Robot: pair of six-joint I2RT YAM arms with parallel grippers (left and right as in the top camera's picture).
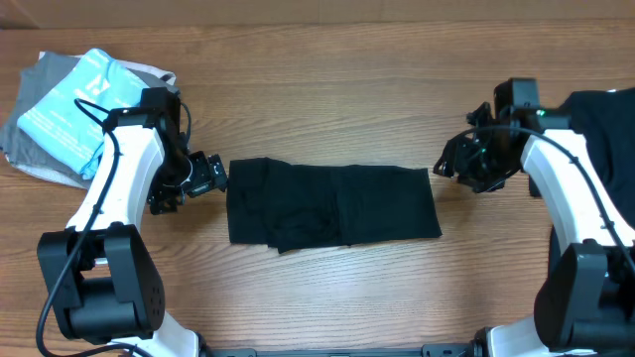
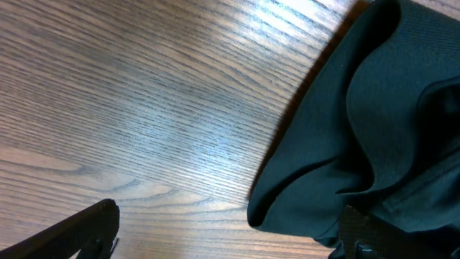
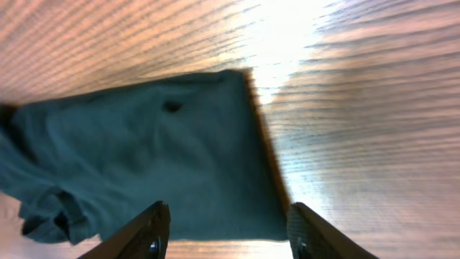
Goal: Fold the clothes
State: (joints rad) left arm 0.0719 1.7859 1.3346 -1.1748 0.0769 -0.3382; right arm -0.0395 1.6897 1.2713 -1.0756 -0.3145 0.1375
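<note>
My right gripper is still above the T-shirt with its fingers open, so it needs to move down and back onto the middle of the folded T-shirt's short edge (image 1: 435, 202) (image 3: 266, 156).
A black T-shirt (image 1: 332, 203) lies folded into a long strip across the middle of the wooden table. My left gripper (image 1: 205, 177) is open at the strip's left end, apart from the cloth; in the left wrist view its fingers (image 2: 228, 234) straddle the shirt's rumpled corner (image 2: 374, 122). My right gripper (image 1: 451, 162) is open just off the strip's right end; in the right wrist view its fingers (image 3: 226, 234) hover over the flat right edge of the shirt (image 3: 165, 158). More black clothing (image 1: 605, 119) lies at the far right edge.
A grey garment with a light blue printed item on it (image 1: 74, 104) lies at the far left of the table. The black pile at the right sits under my right arm. Bare wood (image 1: 327, 89) lies beyond the folded strip.
</note>
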